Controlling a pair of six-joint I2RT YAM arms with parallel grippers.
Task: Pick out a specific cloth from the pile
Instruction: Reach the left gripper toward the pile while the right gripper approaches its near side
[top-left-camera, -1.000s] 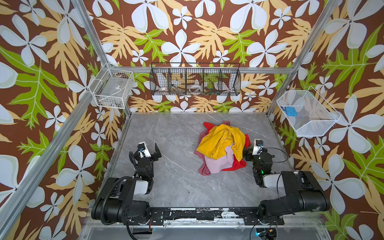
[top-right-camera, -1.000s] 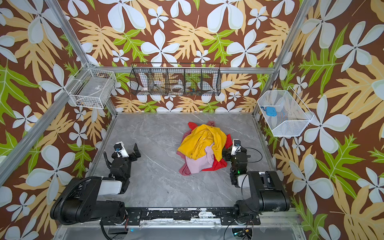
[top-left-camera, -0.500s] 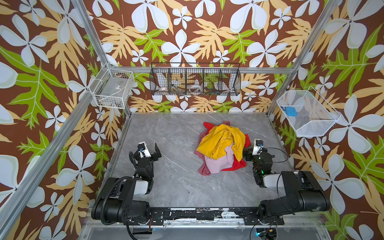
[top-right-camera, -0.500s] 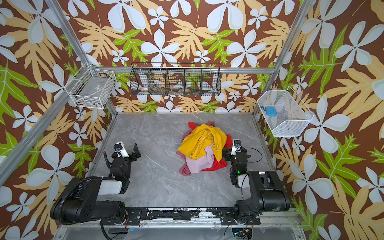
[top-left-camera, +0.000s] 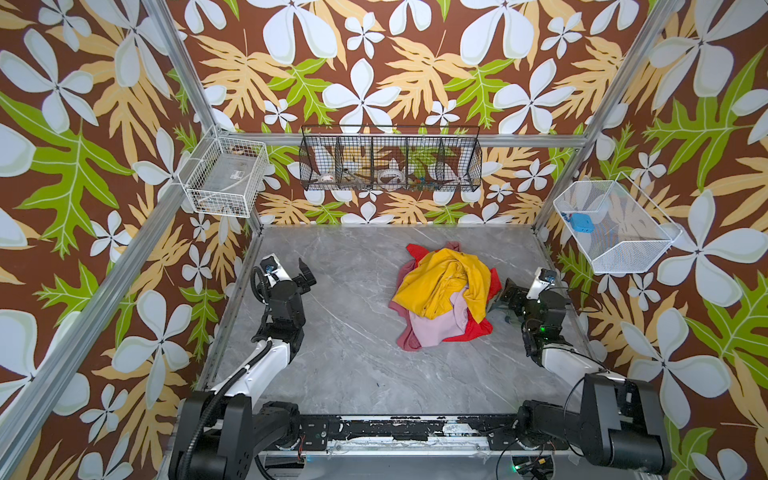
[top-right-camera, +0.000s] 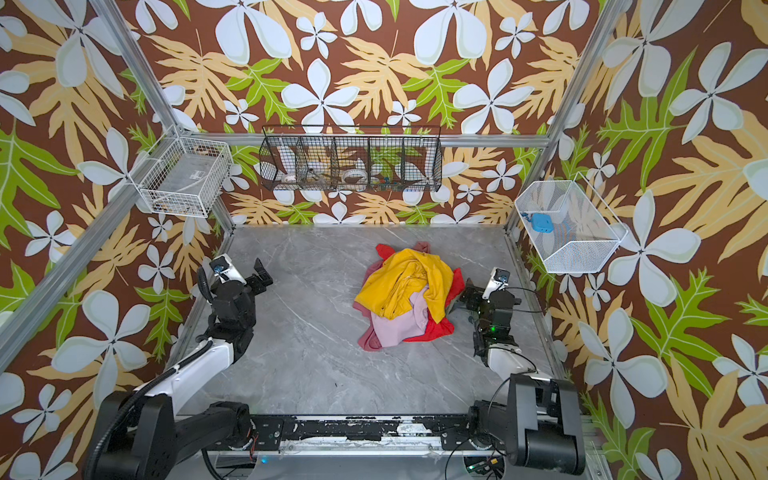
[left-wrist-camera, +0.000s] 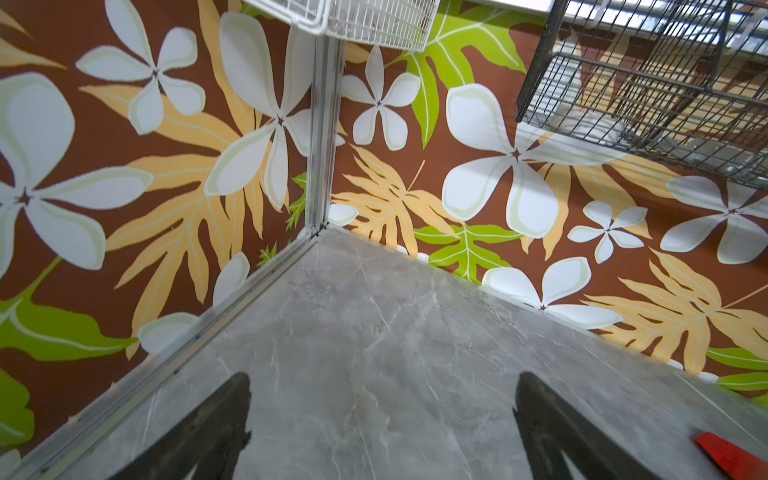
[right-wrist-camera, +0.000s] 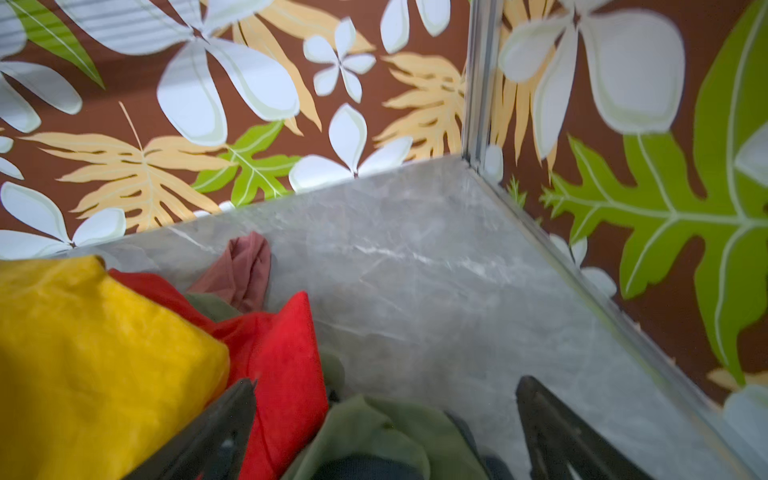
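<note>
Next, my right gripper draws back and tilts down onto the pile's near red fold, which sticks out behind it from under the yellow garment.
The pile lies right of the table's middle, with a mustard yellow garment on top. The red cloth is under it and shows only at the pile's edges. My right gripper is open at the pile's right edge. In the right wrist view a red fold of the cloth and an olive green fold lie between that gripper's fingers. My left gripper hangs open and empty over bare table at the left, well away from the pile. A red corner of the cloth shows in its wrist view.
A black wire basket hangs on the back wall, a white wire basket on the left wall. On the right wall hangs a white mesh basket with a blue item in it. The walls stand close round the grey marble table.
</note>
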